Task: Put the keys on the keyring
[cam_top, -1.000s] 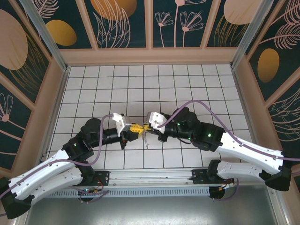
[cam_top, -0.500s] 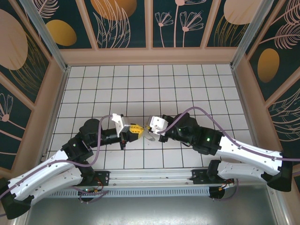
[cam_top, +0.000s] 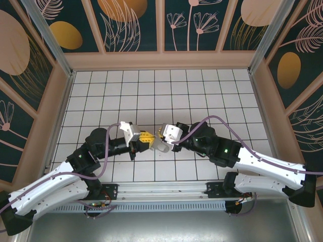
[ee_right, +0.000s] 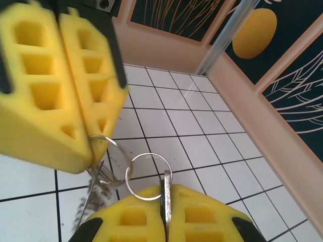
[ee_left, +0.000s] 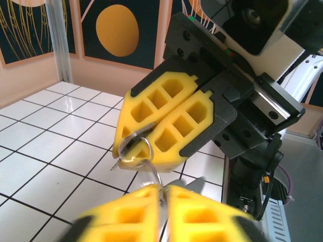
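Note:
My right gripper moves outward next, clear of my left gripper. The key (ee_right: 165, 201) then comes down onto the middle floor tiles and is released there, because those tiles lie empty.
Both grippers are nearly tip to tip over the middle of the tiled floor. My right gripper (cam_top: 160, 137) (ee_right: 165, 190) is shut on the key (ee_right: 165, 201), a thin silvery blade standing on edge between the yellow pads, with its small wire loop (ee_right: 149, 176) sticking out. My left gripper (cam_top: 147, 138) (ee_left: 165, 195) is shut on the keyring (ee_right: 108, 159), a larger thin metal loop with a pale fringe (ee_right: 93, 194) hanging under it. In the right wrist view the two loops overlap at one edge; I cannot tell whether they are linked.
The white tiled floor (cam_top: 202, 96) spreads out behind the grippers. Beige walls (cam_top: 161, 59) and metal corner posts (cam_top: 48, 35) close it in. A metal rail (cam_top: 161, 190) with both arm bases runs along the near edge.
My right gripper has moved slightly right and turned, widening the gap to the left gripper. The hanging metal piece has risen between the tips. The left arm has barely moved.

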Robot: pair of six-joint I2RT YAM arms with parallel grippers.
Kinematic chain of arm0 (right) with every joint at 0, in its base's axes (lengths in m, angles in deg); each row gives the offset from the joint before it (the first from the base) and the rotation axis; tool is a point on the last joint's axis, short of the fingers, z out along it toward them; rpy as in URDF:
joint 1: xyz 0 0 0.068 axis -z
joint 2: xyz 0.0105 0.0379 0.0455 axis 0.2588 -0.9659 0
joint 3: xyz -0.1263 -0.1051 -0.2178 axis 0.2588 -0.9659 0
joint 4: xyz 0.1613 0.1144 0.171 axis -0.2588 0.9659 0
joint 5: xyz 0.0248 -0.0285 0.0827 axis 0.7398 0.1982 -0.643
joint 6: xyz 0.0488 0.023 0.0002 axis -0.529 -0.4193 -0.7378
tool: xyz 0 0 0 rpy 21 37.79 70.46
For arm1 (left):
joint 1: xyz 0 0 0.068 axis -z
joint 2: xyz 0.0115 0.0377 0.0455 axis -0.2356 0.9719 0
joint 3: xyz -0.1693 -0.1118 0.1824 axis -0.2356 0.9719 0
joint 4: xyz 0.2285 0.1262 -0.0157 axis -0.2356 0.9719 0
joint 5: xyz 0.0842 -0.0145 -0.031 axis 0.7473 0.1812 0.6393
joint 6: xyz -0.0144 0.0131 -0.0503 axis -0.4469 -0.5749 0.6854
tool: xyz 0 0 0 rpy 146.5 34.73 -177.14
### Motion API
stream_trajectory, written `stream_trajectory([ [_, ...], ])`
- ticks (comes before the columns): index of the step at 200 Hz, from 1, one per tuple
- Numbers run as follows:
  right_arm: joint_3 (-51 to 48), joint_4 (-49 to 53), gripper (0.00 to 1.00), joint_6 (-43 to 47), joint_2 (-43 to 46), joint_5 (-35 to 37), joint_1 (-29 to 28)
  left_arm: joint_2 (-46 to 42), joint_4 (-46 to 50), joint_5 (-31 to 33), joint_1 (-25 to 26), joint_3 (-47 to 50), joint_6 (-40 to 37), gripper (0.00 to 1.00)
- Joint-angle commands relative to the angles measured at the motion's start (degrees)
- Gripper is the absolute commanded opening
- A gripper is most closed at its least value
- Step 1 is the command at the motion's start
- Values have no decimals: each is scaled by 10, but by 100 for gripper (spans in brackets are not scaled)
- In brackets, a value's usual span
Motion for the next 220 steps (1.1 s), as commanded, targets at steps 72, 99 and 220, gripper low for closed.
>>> stream_trajectory([
  [72,136,41,0,-27,-127,15,72,-73,-18,206,6,68,84,99],
  [99,196,85,0,-67,-194,-30,123,-96,-11,275,7,98,105,99],
  [220,599,161,0,-144,-640,-199,277,-141,-40,383,7,154,145,99],
])
